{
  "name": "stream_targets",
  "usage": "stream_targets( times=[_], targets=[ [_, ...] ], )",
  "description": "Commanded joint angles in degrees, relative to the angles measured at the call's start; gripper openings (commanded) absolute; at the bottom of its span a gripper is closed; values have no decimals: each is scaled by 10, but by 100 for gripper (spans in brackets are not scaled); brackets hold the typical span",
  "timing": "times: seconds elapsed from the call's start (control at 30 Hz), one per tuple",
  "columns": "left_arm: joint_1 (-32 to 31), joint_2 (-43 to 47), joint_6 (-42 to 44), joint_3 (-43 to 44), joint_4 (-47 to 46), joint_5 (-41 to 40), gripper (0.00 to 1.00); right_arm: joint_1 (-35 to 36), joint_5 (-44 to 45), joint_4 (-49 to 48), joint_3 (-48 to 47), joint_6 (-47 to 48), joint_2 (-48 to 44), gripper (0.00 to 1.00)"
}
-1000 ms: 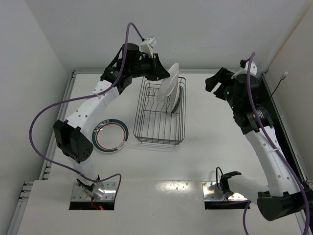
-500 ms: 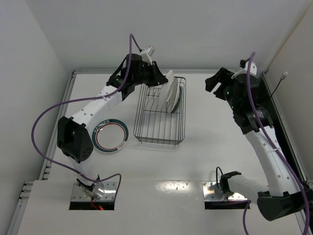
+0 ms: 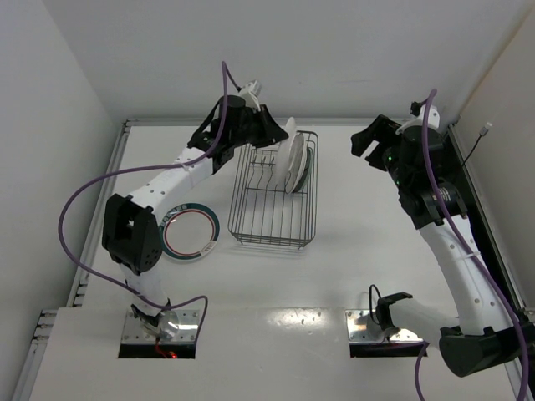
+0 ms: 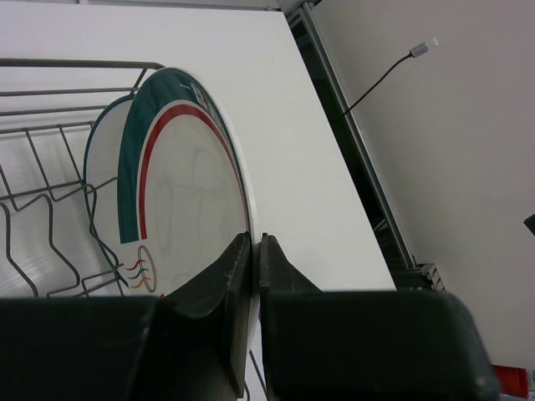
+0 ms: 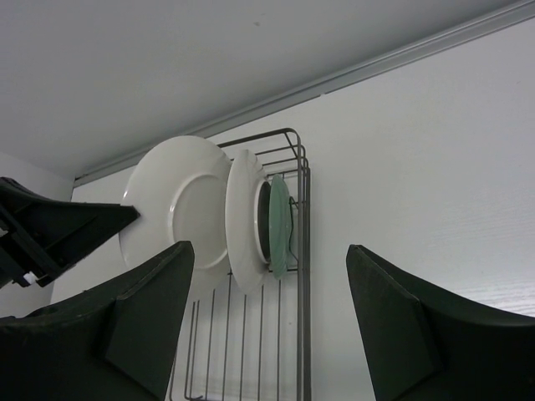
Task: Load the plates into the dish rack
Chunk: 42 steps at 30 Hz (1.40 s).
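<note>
My left gripper holds the ringed plate's rim, and the ringed plate is still too high to stand between the rack's wires. Next my left gripper will move gently down and toward the white-grey plate (image 3: 298, 160), then let go of the rim.
The dish rack (image 3: 272, 209) stands at the table's far middle. My left gripper (image 4: 255, 251) is shut on the rim of a white plate with green and red rim rings (image 4: 184, 200) and holds it upright above its place in the rack's far end (image 3: 290, 154). In the right wrist view its white underside (image 5: 175, 205) stands beside the white-grey plate (image 5: 244, 217) and the small teal plate (image 5: 279, 225), both upright in the rack (image 5: 299, 351). The second ringed plate (image 3: 191, 231) lies flat on the table left of the rack. My right gripper (image 3: 365, 139) is open and empty, right of the rack.
The table's back edge rail (image 3: 351, 122) runs just behind the rack. A dark rail (image 3: 476, 209) lines the right edge. The rack's near half (image 3: 269, 225) holds no plates. The left arm (image 3: 167, 180) reaches over the table beside the flat plate.
My left gripper has moved down and right with the ringed plate, bringing it from tilted above the rack to upright above its place among the prongs. The right arm has not moved.
</note>
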<state>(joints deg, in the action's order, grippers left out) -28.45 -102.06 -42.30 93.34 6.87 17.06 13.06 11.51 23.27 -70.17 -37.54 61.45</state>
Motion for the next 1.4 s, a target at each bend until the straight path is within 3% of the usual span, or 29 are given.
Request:
stream_targets(
  times=[0.0, 0.6, 0.8, 0.83, 0.9, 1.0, 1.13, 1.17, 1.2, 1.23, 1.37],
  targets=[
    [-6, -2, -13, 0, -64, -9, 0, -5, -1, -8, -2, 0, 0, 71],
    [-16, -88, -8, 38, -37, -37, 1, -11, -6, -8, 3, 11, 0, 71],
    [-21, -89, 12, 51, -7, -37, 38, -22, -18, -2, 8, 11, 0, 71],
    [-21, -89, 19, 70, 1, -37, 52, -22, -24, -2, 8, 11, 0, 71],
    [-27, -94, 28, 95, 42, -37, 66, -22, -24, -2, 14, 11, 0, 71],
    [-32, -94, 56, 148, 97, -50, 100, -22, -29, -8, 14, 11, 5, 71],
    [-45, -52, 105, 194, 164, -88, 100, -22, -29, -8, 14, 11, 5, 71],
    [-45, -34, 115, 194, 176, -138, 100, -22, -29, -8, 14, 11, 5, 71],
    [-45, 8, 122, 185, 207, -175, 100, -22, -29, -8, 14, 11, 5, 71],
    [-45, 32, 122, 157, 226, -264, 100, -22, -29, -8, 14, 11, 5, 71],
    [-19, 144, 98, 46, 309, -372, 100, -27, -34, -13, 14, 11, 5, 71]
  ],
)
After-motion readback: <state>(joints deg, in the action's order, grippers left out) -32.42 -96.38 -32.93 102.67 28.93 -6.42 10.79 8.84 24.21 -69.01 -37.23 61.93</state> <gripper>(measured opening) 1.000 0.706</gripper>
